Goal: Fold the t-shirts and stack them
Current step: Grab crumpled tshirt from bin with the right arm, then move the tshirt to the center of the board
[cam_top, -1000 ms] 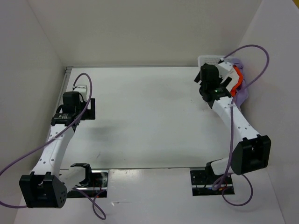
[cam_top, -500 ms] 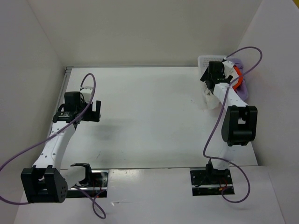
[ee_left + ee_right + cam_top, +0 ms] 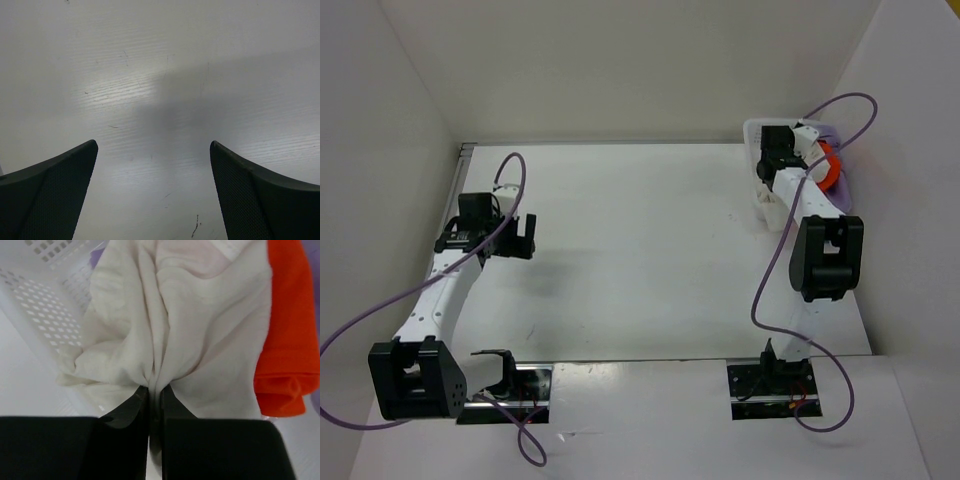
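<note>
I need to lift the cream-white fold high with my right gripper next. Then I need to swing it toward the table's middle (image 3: 663, 248) to open.
The t-shirts lie bunched in the white basket (image 3: 760, 195) at the far right. In the right wrist view the cream-white t-shirt (image 3: 200, 325) fills the middle, with the orange t-shirt (image 3: 287, 340) to its right and a sliver of the lavender t-shirt (image 3: 96, 257) at the top left. My right gripper (image 3: 155, 390) is shut on a pinched fold of the cream-white t-shirt. From above, the right gripper (image 3: 788, 148) sits over the basket beside the orange t-shirt (image 3: 830, 165). My left gripper (image 3: 154, 150) hangs open over bare table at the left (image 3: 520, 235).
The perforated white basket wall (image 3: 40, 305) rises left of the cloth. White walls close in the table on the left, back and right. Purple cables loop from both arms. The table (image 3: 640, 250) shows a few scuff marks.
My right arm reached further back into the basket and its jaws closed on the cream-white cloth. The left arm shifted slightly and stayed open.
</note>
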